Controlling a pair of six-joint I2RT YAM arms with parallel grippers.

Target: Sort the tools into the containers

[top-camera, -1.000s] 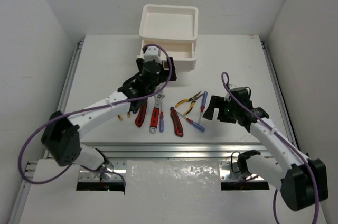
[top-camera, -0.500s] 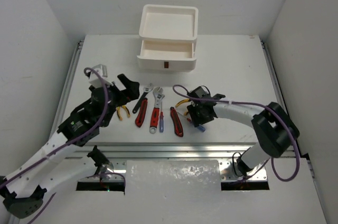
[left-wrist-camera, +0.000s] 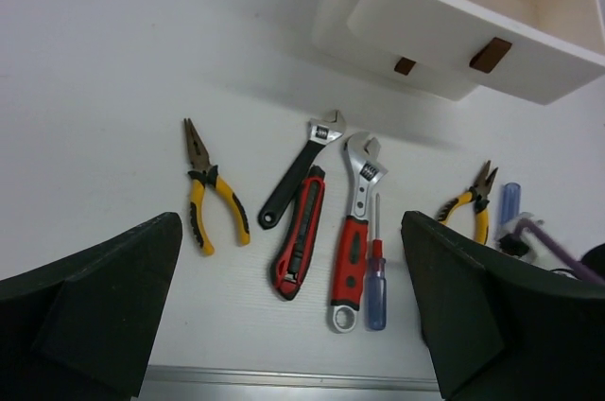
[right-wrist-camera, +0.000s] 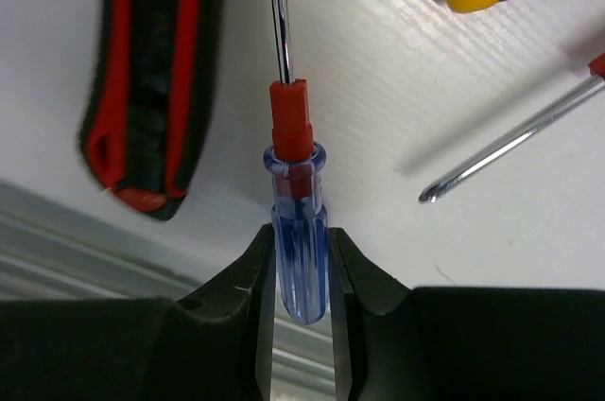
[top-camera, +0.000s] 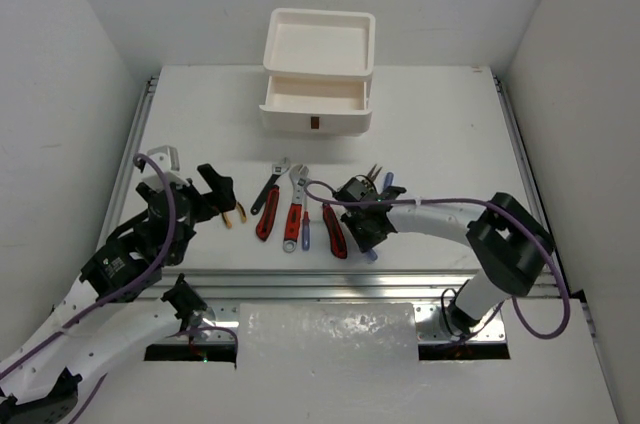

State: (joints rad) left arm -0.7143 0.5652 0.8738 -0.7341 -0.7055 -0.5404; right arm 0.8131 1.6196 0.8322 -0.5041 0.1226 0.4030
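Observation:
The robot will lift the screwdriver over the upper drawer [top-camera: 316,104] and release it, because the drawer is open and empty, outward of the robot's right gripper and to the gripper's left in the top view.
The tools lie in a row on the table in front of the containers [top-camera: 318,74], a white stacked unit whose upper drawer [top-camera: 316,104] stands pulled out. My right gripper [right-wrist-camera: 301,264] is shut on the blue-handled screwdriver [right-wrist-camera: 300,231], with both pads against its handle; the screwdriver is already lifted just off the table. In the top view this gripper [top-camera: 364,232] sits at the right end of the row. My left gripper [top-camera: 205,194] hangs open and empty to the left of the row. Its fingers [left-wrist-camera: 104,306] frame the tools from above.
From the left lie yellow-handled pliers [left-wrist-camera: 213,195], a black-handled wrench [left-wrist-camera: 295,176], a red-and-black tool [left-wrist-camera: 301,245], a red-handled wrench [left-wrist-camera: 354,231] and a small screwdriver [left-wrist-camera: 376,278]. A second pair of yellow pliers [left-wrist-camera: 473,204] lies by the right gripper. A metal rail [top-camera: 330,284] runs along the near edge.
My right arm swung left over the tools and its jaws closed on the blue-handled screwdriver. My left arm drew back from the drawer to the near left, still open.

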